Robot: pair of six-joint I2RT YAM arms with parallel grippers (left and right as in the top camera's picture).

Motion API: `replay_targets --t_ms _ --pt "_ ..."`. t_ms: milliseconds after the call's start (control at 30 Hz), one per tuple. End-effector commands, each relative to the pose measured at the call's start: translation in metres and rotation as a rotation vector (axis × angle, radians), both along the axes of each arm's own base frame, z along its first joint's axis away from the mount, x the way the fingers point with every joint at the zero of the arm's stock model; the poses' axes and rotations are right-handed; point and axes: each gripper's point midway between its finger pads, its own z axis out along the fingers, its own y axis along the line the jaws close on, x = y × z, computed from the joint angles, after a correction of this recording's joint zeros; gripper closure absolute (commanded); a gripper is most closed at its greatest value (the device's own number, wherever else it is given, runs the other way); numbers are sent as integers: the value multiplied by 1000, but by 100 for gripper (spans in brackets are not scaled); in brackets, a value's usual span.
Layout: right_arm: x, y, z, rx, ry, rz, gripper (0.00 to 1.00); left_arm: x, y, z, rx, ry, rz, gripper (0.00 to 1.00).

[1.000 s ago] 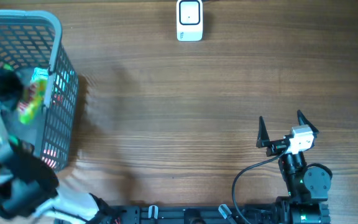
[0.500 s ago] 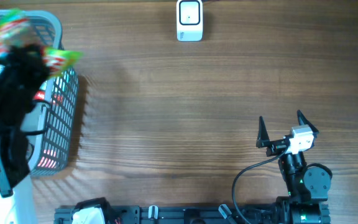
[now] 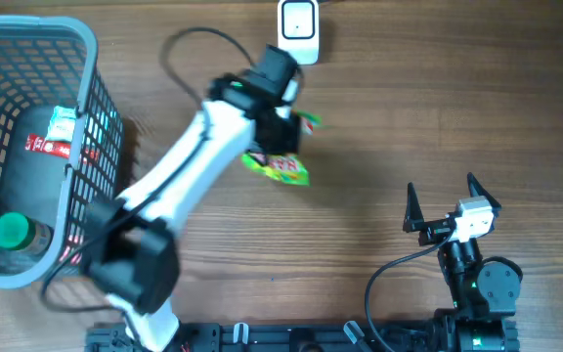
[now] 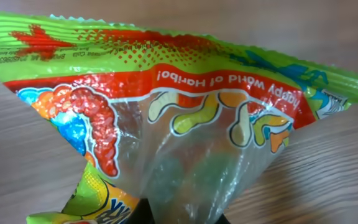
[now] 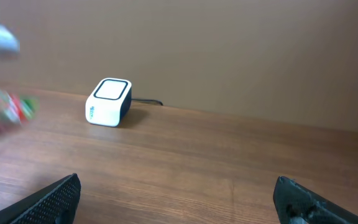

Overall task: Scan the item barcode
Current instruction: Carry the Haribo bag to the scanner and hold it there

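Observation:
The left gripper next carries the bag to the right in the overhead view and releases it there, over the clear tabletop that lies on that side of the gripper.
My left gripper (image 3: 283,145) is shut on a green and orange bag of gummy candy (image 3: 280,168), held above the table just in front of the white barcode scanner (image 3: 298,31). In the left wrist view the bag (image 4: 185,118) fills the frame, and only a dark bit of the gripper (image 4: 179,214) shows at its lower edge. No barcode shows on the visible side. My right gripper (image 3: 448,200) stands open and empty at the front right. Its wrist view shows the scanner (image 5: 109,101) and the blurred bag (image 5: 5,109) at the far left.
A grey mesh basket (image 3: 91,59) stands at the left edge. In it lie a jar (image 3: 27,186) with a green cap, a red packet and a pale blue one. The scanner's cable runs off the back of the table.
My left arm has swung from over the basket to the back middle of the table, carrying the candy bag up to the scanner. The right arm has not moved.

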Motion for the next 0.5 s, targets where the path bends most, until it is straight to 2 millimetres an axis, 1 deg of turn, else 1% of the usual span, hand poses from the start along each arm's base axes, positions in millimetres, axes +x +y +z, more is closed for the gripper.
replay_targets --t_ms 0,33,67,167,200,233,267,300,333,367,400,433,467 --pt "0 0 1 14 -6 -3 0 -24 -59 -39 -34 67 -155 96" --pt "0 0 1 14 -6 -3 0 -32 -77 -47 -58 78 -196 96" --pt "0 0 1 14 -6 -3 0 -37 -91 -51 -74 73 -227 96" --pt "0 0 1 14 -6 -3 0 -45 -125 -53 -113 16 -298 96" --pt "0 0 1 14 -6 -3 0 -43 -135 -52 -119 -25 -315 96" --pt "0 0 1 14 -6 -3 0 -38 -138 -53 -96 -71 -314 96" --pt "0 0 1 14 -6 -3 0 -30 -137 -56 -52 -120 -301 96" --pt "0 0 1 14 -6 -3 1 -21 -130 -58 11 -169 -281 95" --pt "0 0 1 14 -6 -3 0 -16 -124 -59 55 -198 -266 88" --pt "0 0 1 14 -6 -3 0 -14 -120 -59 75 -205 -259 69" --pt "0 0 1 14 -6 -3 0 -14 -120 -59 76 -203 -258 43" --pt "0 0 1 14 -6 -3 0 -14 -119 -59 77 -201 -257 0" --pt "0 0 1 14 -6 -3 0 -15 -119 -59 77 -201 -257 0"
